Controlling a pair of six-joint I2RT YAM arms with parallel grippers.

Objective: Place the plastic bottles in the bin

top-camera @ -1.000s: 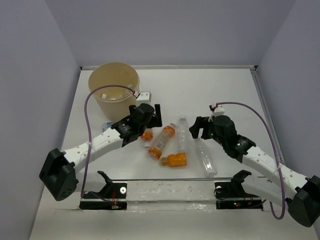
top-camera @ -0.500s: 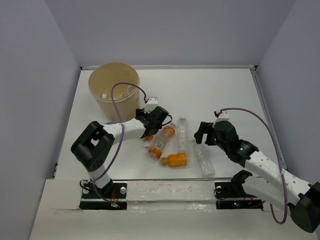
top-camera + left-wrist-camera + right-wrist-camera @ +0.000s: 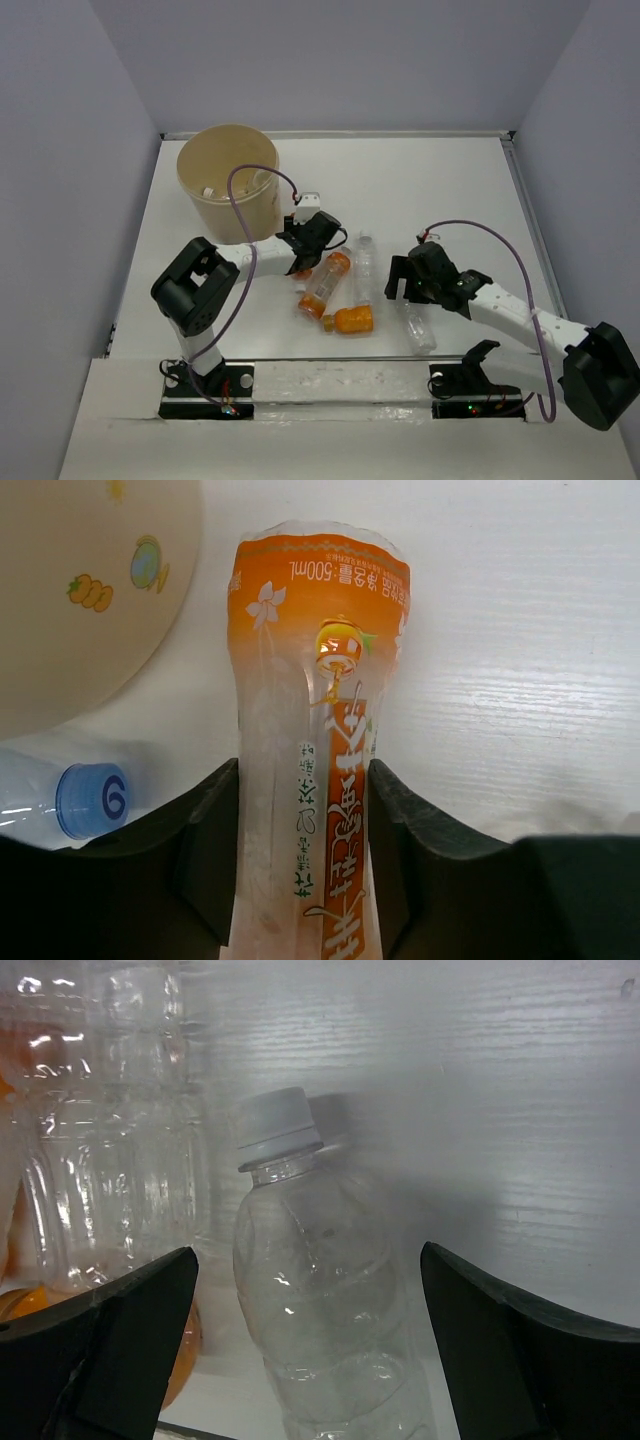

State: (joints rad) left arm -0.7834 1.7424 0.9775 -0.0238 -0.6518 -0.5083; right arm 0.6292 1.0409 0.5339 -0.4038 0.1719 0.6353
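Observation:
I need to raise my left gripper, move it to the left in the top view and let go of the orange bottle over the bin's opening (image 3: 225,163), because the bin's rim is high.
My left gripper (image 3: 301,256) (image 3: 303,780) is shut on an orange bottle (image 3: 315,700) (image 3: 298,272) lying on the table just right of the cream bin (image 3: 228,180) (image 3: 80,590). Two more orange bottles (image 3: 325,283) (image 3: 350,320) lie at the centre, next to a clear bottle (image 3: 365,265) (image 3: 110,1160). My right gripper (image 3: 400,285) (image 3: 308,1255) hangs open over another clear, white-capped bottle (image 3: 416,322) (image 3: 320,1300), one finger on either side and both apart from it. A blue-capped clear bottle (image 3: 90,800) rests against the bin's foot.
Something white lies inside the bin. A raised rail (image 3: 520,190) runs along the table's right side, and grey walls close the back and sides. The arm bases and a clear strip (image 3: 340,375) sit at the near edge.
The left gripper has closed on the orange bottle by the bin. The right gripper has dropped lower over the clear bottle and its fingers have stayed open.

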